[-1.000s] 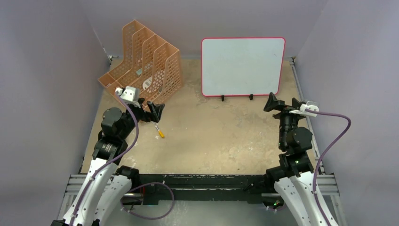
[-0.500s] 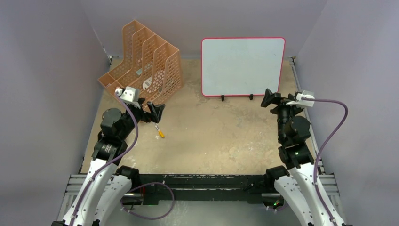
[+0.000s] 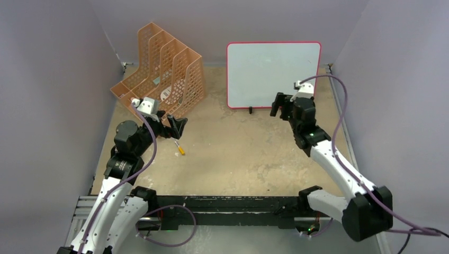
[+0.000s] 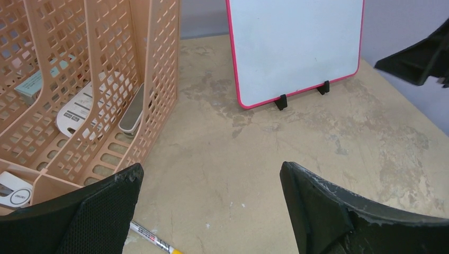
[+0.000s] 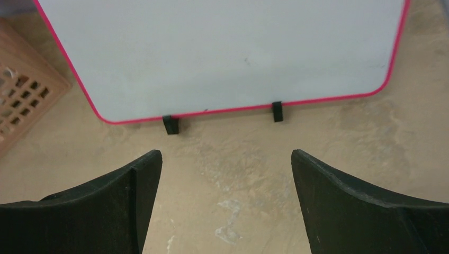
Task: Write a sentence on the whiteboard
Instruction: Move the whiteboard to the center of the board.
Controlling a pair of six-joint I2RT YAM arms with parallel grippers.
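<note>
My right gripper moves to the left in the top view and down around the whiteboard's black foot nearer the rack point(image 5: 171, 125) next, because it juts out below the whiteboard's frame.
The whiteboard point(image 3: 272, 74) stands upright at the back on two black feet, its red-pink frame around a blank face point(image 4: 296, 47) point(image 5: 222, 53). The sentence is out of view; only tiny specks mark the board. A marker point(image 3: 180, 147) with a white barrel and yellow end lies on the table, also showing at the left wrist view's bottom edge point(image 4: 153, 243). My left gripper point(image 3: 178, 126) point(image 4: 212, 166) hangs open just behind the marker, nothing between its fingers. My right gripper point(image 3: 280, 105) point(image 5: 225, 153) is open and empty, close in front of the board's lower right part.
An orange perforated file rack point(image 3: 161, 69) point(image 4: 79, 79) stands at the back left, with a remote-like device and small flat items in its slots. Purple walls close in both sides and the back. The right arm's cable point(image 3: 339, 95) loops in front of the board's right edge.
My right arm has swung from the right side leftward and forward to the whiteboard's lower right. The left gripper has hardly moved. The marker lies where it was.
</note>
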